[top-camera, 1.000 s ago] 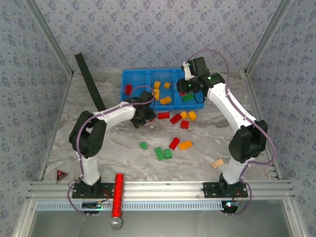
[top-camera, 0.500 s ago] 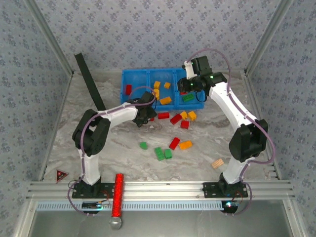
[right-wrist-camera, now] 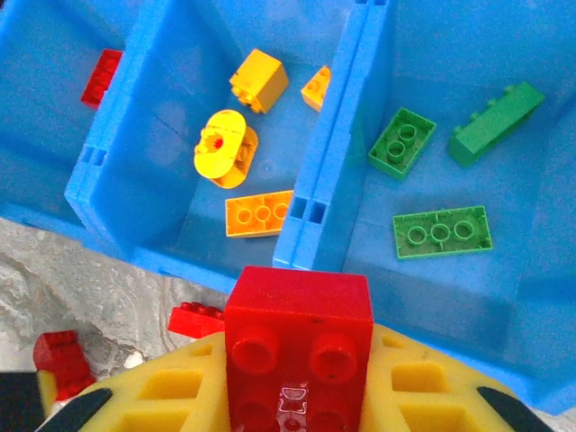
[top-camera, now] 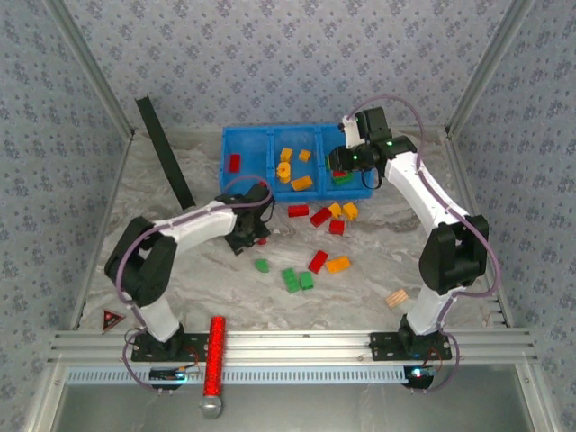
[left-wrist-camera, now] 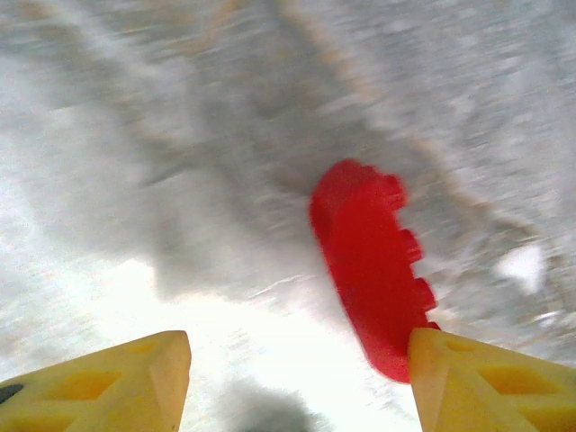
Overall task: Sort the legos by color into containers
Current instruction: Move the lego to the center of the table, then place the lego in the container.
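Observation:
I will next swing my right gripper across the bin (top-camera: 247, 135), past the orange legos, over the red lego's compartment to release the brick among its own color.
The blue containers bin (top-camera: 247, 135) stands at the back of the table with three compartments. In the right wrist view its left compartment holds a red lego (right-wrist-camera: 99, 76), its middle one orange legos (right-wrist-camera: 259, 214) and its right one green legos (right-wrist-camera: 441, 231). My right gripper (right-wrist-camera: 297, 400) is shut on a red brick (right-wrist-camera: 299, 324) above the bin's front wall, and in the top view this right gripper (top-camera: 340, 169) hangs over the right compartment. My left gripper (top-camera: 247, 238) is low over the table and open. A red brick (left-wrist-camera: 369, 270) lies between its fingers (left-wrist-camera: 117, 382), against the right one.
Loose red (top-camera: 319, 216), orange (top-camera: 337, 265) and green (top-camera: 290, 280) legos lie scattered mid-table in front of the bin. A tan block (top-camera: 396, 298) sits near the right arm's base. A long red bar (top-camera: 214, 353) lies on the front rail, and a black strip (top-camera: 164, 148) leans at the back left.
My left gripper pulled back from the bin's front toward the near left, brought a red brick along with it, and its jaws opened. The right gripper shifted slightly right over the bin, still holding its brick.

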Motion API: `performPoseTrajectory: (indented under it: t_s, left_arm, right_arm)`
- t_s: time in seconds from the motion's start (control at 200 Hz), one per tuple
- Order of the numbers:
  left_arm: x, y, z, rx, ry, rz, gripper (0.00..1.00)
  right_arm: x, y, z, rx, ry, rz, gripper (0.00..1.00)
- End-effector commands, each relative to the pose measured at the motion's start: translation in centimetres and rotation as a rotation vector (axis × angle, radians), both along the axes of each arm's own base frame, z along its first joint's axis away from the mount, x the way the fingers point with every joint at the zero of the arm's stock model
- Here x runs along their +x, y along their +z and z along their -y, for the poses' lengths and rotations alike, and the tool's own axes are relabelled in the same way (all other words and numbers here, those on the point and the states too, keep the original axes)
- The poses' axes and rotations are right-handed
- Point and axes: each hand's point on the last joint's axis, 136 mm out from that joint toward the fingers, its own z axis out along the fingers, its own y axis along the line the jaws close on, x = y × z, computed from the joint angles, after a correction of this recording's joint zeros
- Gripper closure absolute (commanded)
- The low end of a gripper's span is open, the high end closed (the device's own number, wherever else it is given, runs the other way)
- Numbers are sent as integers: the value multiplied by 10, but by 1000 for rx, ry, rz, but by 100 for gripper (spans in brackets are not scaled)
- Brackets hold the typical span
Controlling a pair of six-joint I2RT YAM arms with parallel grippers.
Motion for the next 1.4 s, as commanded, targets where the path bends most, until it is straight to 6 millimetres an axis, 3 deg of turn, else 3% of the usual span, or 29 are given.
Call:
performPoseTrajectory:
  t_s: [0.0,0.08,0.24,0.355,0.53,0.725,0.955,1.104,1.284,1.394]
  left_arm:
    - [-19,35,-36,79,26,14,34]
    - [-13,65,-47,58,32,97,34]
    - [-14,105,-76,19,59,197,32]
    - [-27,117,-103,2,102,239,31]
    - [-48,119,-129,-69,157,285,30]
    - [-62,114,-135,-60,104,268,28]
    - [-67,104,-130,-87,73,263,26]
    - [-65,96,-124,-108,53,239,26]
    - [-64,92,-119,-121,37,225,24]
    - [-64,89,-118,-86,-15,180,22]
  right_arm:
    - [8,14,-25,64,67,51,75]
    - [15,18,-54,66,126,80,75]
    - [26,25,-137,73,283,151,75]
    - [41,26,-190,45,348,205,75]
    - [56,-2,-234,5,367,190,75]
    - [65,-53,-259,-115,431,255,74]
    - [53,-112,-274,-431,550,331,73]
    - [50,-124,-273,-534,574,349,72]
    - [49,-131,-268,-572,576,340,60]
    - [50,-120,-273,-575,571,377,52]
